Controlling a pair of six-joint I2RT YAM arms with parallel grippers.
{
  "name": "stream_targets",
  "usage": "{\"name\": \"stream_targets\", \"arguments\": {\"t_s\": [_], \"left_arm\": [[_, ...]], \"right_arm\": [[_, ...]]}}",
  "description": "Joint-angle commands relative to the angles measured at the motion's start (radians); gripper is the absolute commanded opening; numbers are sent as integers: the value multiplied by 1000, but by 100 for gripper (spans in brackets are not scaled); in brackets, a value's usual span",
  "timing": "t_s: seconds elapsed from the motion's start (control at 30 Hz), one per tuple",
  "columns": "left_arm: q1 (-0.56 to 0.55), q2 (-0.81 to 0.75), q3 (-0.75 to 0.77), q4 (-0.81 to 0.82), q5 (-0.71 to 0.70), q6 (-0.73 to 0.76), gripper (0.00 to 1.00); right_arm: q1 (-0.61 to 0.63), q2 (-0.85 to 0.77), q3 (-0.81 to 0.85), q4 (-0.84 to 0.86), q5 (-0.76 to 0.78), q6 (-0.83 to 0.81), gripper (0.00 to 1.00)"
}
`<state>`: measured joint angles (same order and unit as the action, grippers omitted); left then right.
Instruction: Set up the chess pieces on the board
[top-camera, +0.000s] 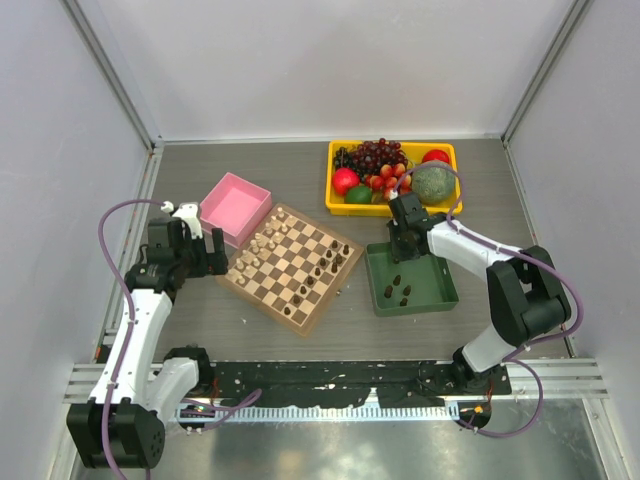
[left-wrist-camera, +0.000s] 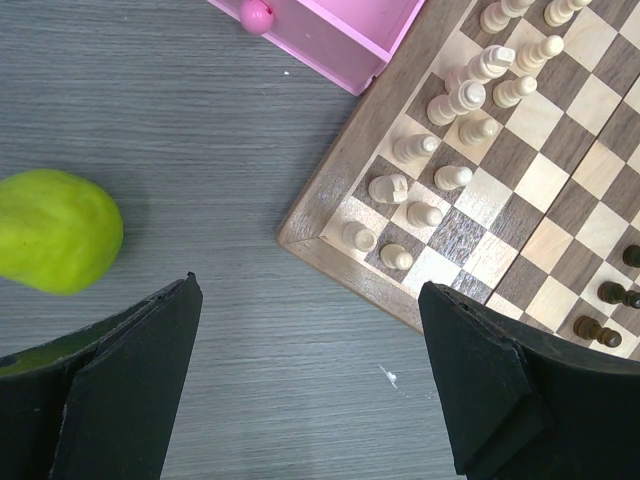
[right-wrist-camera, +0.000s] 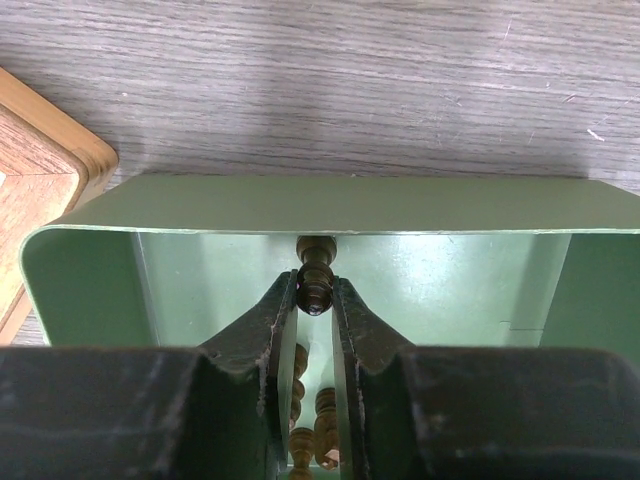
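Observation:
My right gripper needs to lift, move left in the top view and lower to release, since the board's empty edge square beside dark pieces lies that way.
The board (top-camera: 292, 268) lies at mid table, cream pieces (top-camera: 262, 240) along its left side and several dark chess pieces (top-camera: 320, 270) along its right. More dark chess pieces (top-camera: 400, 292) lie in the green tray (top-camera: 440, 290). My right gripper (top-camera: 403, 240) reaches down into that tray (right-wrist-camera: 330, 200), shut on one dark chess piece (right-wrist-camera: 316, 285) pinched between its fingertips; others (right-wrist-camera: 325, 430) lie beneath. My left gripper (left-wrist-camera: 310, 350) hovers open over bare table just off the board's near-left corner (left-wrist-camera: 330, 230), holding nothing.
A pink box (top-camera: 235, 207) stands behind the board's left corner. A yellow tray of fruit (top-camera: 440, 150) sits at the back right, close behind my right gripper. A lime-green fruit (left-wrist-camera: 55, 230) lies left of my left gripper.

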<state>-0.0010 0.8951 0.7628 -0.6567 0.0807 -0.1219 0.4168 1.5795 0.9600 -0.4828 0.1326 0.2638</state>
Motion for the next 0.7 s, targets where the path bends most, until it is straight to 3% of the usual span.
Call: {"name": "stream_targets", "arguments": {"t_s": [0.0, 0.17, 0.67], "left_arm": [[-4, 2, 38, 5, 14, 13, 99], [-4, 4, 39, 5, 16, 13, 99], [-4, -1, 38, 5, 16, 13, 99]], "right_arm": [[-3, -29, 37, 24, 2, -15, 18], [2, -68, 71, -34, 24, -40, 10], [74, -253, 140, -158, -31, -20, 10]]}}
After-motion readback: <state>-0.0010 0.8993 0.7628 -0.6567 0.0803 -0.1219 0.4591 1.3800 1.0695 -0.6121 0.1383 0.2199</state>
